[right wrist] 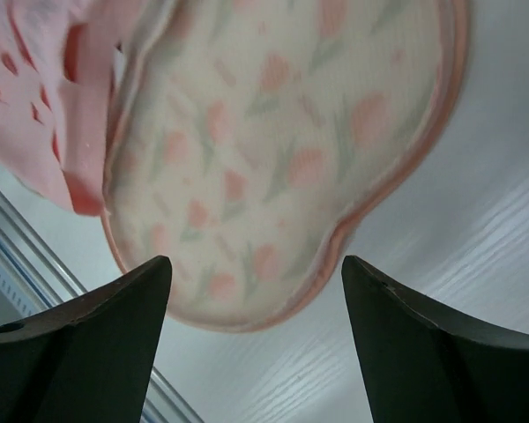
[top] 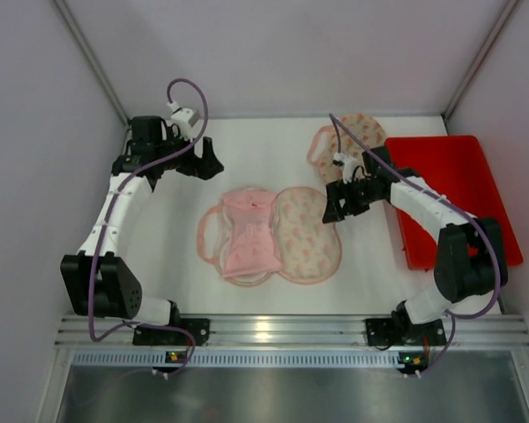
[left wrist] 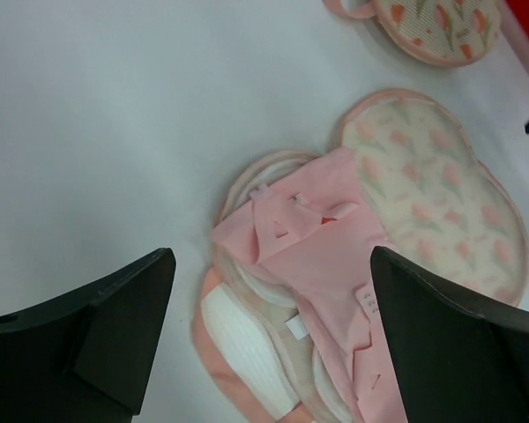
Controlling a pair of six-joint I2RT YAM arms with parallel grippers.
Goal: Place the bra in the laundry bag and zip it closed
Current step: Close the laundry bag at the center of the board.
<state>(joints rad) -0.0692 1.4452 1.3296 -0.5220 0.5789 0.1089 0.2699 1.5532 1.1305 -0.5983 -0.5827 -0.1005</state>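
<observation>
The floral half still lies open and leaves the bra [top: 249,236] uncovered, so the robot's right gripper will next move down and slightly back onto the bag's pink outer rim [top: 338,233].
The laundry bag [top: 307,236] lies open in the middle of the table, its floral half spread to the right. The pink bra [top: 249,236] is folded on the bag's left half, with white padding showing at its edge. My left gripper [top: 205,164] hangs open, behind and left of the bra, touching nothing. In the left wrist view the bra [left wrist: 322,264] and the floral half [left wrist: 432,189] lie beyond the open left gripper [left wrist: 271,257]. My right gripper [top: 334,210] hovers open just off the floral half's far right rim. The right wrist view shows the floral half [right wrist: 273,150], the bra [right wrist: 44,97] and the empty right gripper [right wrist: 256,263].
A second floral bag [top: 342,141] lies at the back of the table, behind the right arm. A red tray [top: 454,198] sits along the right side. White walls close in the back and both sides. A metal rail [top: 273,330] runs along the near edge.
</observation>
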